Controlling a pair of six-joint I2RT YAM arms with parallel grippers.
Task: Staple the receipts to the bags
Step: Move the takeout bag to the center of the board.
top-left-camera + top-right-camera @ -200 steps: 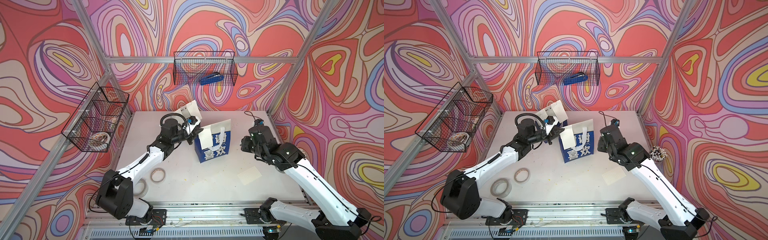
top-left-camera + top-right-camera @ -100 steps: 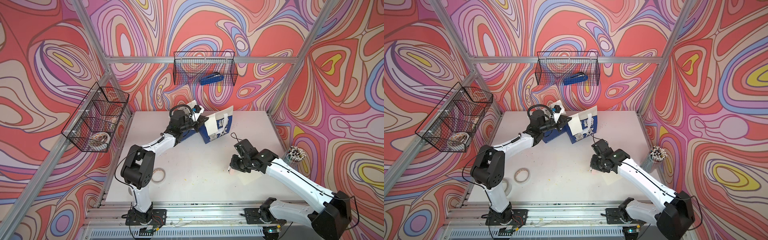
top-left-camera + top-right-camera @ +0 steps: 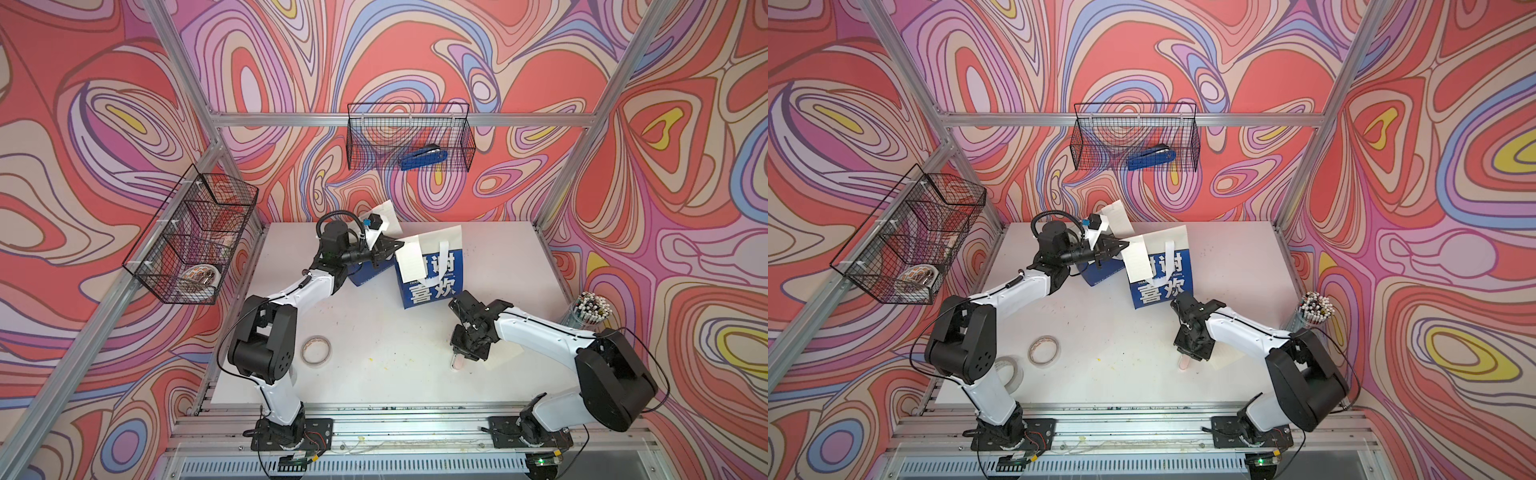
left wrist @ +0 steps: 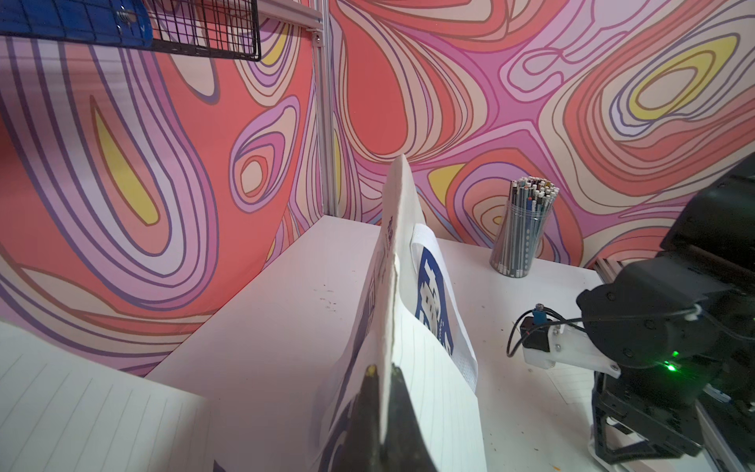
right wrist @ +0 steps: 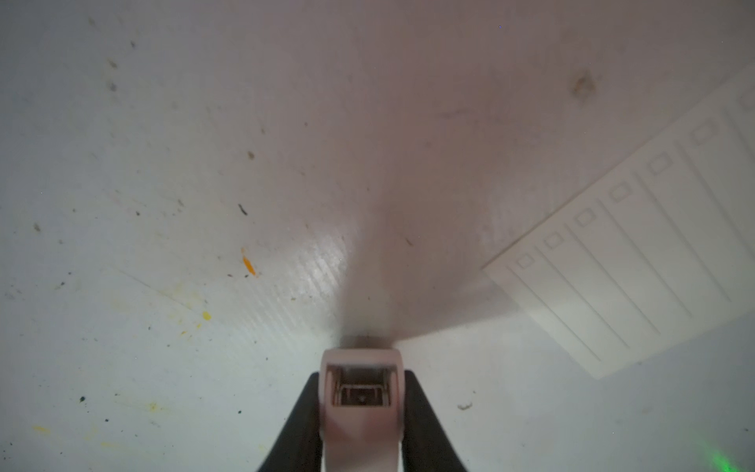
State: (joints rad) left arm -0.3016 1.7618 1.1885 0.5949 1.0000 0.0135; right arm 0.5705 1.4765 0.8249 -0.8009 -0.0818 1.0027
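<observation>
My left gripper should next move the bag back and down to the clear tabletop on the bag's near side and let go of the bag's top edge, because the bag is slanting.
A blue-and-white bag with large Chinese characters stands mid-table. My left gripper is shut on its top edge, pinching a lined white receipt against the bag face. A second blue bag stands behind the left arm, with a receipt sticking up from it. My right gripper points down at the table, shut on a pale pink stapler. Another receipt lies flat beside it.
A wire basket on the back wall holds a blue stapler. A second wire basket hangs on the left wall. A tape roll lies front left. A cup of pencils stands at the right edge.
The right arm came down from beside the bag to just above the table at the front right. The Chinese-character bag still stands upright in the left gripper's pinch.
</observation>
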